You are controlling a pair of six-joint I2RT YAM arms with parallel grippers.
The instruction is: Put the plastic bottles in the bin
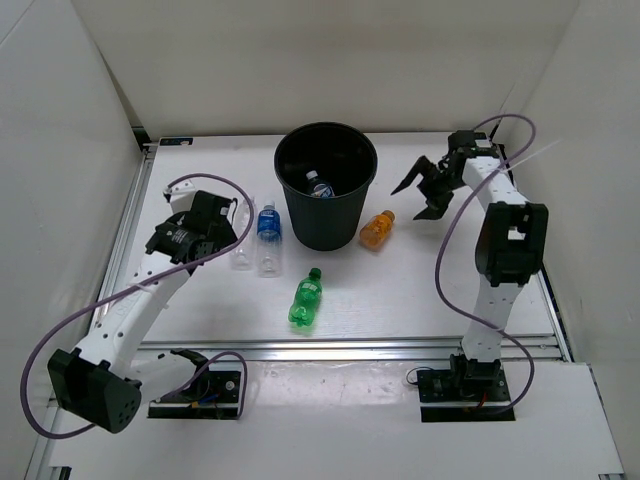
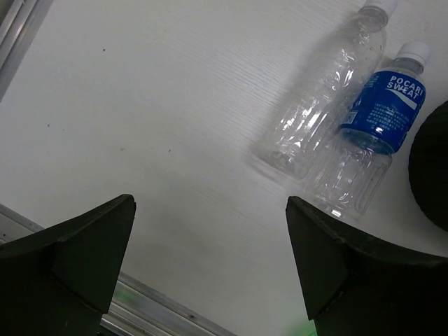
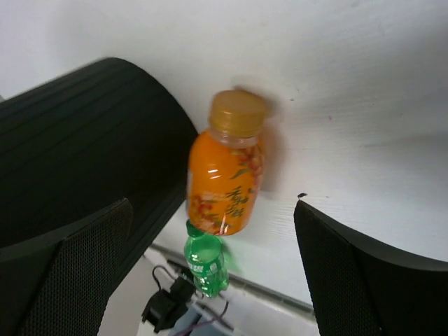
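The orange bottle's end with the cap (image 1: 387, 217) (image 3: 236, 127) faces the right gripper's open fingers, so the right gripper needs to go down and to the left in the top view, onto that end.
The black bin (image 1: 326, 190) stands at the table's back middle, with the white/red/blue-labelled clear bottle (image 1: 320, 186) lying inside it. The clear bottle (image 1: 243, 247) and the blue-labelled bottle (image 1: 268, 237) lie side by side left of the bin; both show in the left wrist view (image 2: 322, 105), (image 2: 367, 133). The green bottle (image 1: 306, 298) lies in front of the bin. The orange bottle (image 1: 377, 229) lies by the bin's right side, also in the right wrist view (image 3: 227, 168). My left gripper (image 1: 222, 222) is open and empty, just left of the clear bottle. My right gripper (image 1: 424, 188) is open and empty, right of the orange bottle.
An aluminium rail (image 1: 350, 348) runs along the table's near edge, and another rail (image 1: 130, 215) runs along the left side. White walls enclose the back and sides. The bin's wall (image 3: 77, 140) fills the left of the right wrist view.
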